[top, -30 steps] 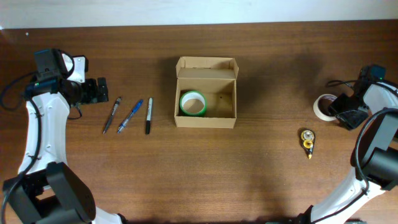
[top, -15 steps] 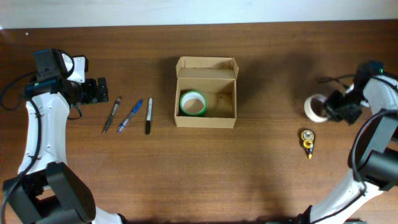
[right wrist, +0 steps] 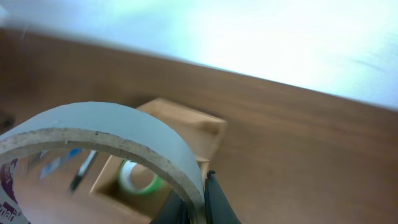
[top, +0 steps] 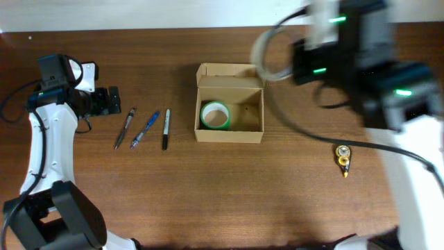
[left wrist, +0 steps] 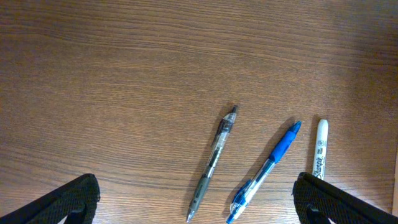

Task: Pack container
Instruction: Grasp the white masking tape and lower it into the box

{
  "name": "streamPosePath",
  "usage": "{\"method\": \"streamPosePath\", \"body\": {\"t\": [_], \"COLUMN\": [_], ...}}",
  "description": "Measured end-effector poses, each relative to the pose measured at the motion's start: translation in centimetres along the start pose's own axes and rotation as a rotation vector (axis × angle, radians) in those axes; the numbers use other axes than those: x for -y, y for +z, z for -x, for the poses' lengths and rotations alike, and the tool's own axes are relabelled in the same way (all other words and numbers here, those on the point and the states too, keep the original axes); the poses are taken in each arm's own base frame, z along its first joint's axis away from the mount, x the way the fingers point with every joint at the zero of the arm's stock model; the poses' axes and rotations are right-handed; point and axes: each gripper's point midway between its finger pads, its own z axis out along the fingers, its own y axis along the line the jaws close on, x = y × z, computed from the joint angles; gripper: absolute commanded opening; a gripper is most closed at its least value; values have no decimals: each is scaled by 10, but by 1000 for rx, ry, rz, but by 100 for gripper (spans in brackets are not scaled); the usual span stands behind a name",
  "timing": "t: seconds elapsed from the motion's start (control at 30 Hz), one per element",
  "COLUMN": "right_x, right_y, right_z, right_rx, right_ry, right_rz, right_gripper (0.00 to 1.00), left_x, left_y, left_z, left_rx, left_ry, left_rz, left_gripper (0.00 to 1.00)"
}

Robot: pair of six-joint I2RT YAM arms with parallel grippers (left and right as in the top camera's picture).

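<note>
The robot's right gripper will carry the white tape roll from high at the side of the open box across and down into the box, over the green roll (top: 215, 115).
The container (top: 229, 135), a tan cardboard box with its lid flap folded back, sits open at the table's middle. A green tape roll (top: 215, 115) lies in its left half. My right gripper (top: 300, 61) is raised high above the box's right side, blurred, and shut on a white tape roll (top: 268, 58). In the right wrist view the fingers (right wrist: 200, 203) pinch the white roll's (right wrist: 118, 124) wall, with the box (right wrist: 208, 132) and green roll (right wrist: 140, 178) below. My left gripper (top: 108, 101) is open and empty at the far left.
A grey pen (top: 125, 128), a blue pen (top: 145, 129) and a black marker (top: 166, 129) lie left of the box; they also show under the left gripper (left wrist: 199, 208). A small yellow object (top: 343, 156) lies at the right.
My right gripper has lifted the white tape roll off the table at the far right and swung it up and left, over the box's right side. The left arm has not moved.
</note>
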Motion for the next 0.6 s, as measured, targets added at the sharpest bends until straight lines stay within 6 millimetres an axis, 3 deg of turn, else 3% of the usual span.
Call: {"method": "streamPosePath", "body": {"t": [0.07, 0.17, 0.2, 0.27, 0.4, 0.6], "right_x": [-27, -51, -58, -61, -62, -64], "right_y": [30, 96, 128, 165, 206, 227], "right_z": [-9, -37, -57, -85, -122, -143], "right_rx": [-58, -189, -262, -353, -464, -524], "right_ry": [-90, -181, -212, -240, -263, -270], "right_rz": [23, 24, 20, 12, 4, 7], "right_gripper": [4, 4, 4, 4, 4, 4], "left_x": [0, 0, 0, 0, 0, 0], "left_y": [0, 0, 0, 0, 0, 0], "left_z": [0, 0, 0, 0, 0, 0], "left_rx": [-1, 0, 0, 0, 0, 0], "left_ry": [0, 0, 0, 0, 0, 0], "left_rz": [1, 0, 0, 0, 0, 0], "left_gripper": [99, 99, 99, 100, 99, 99]}}
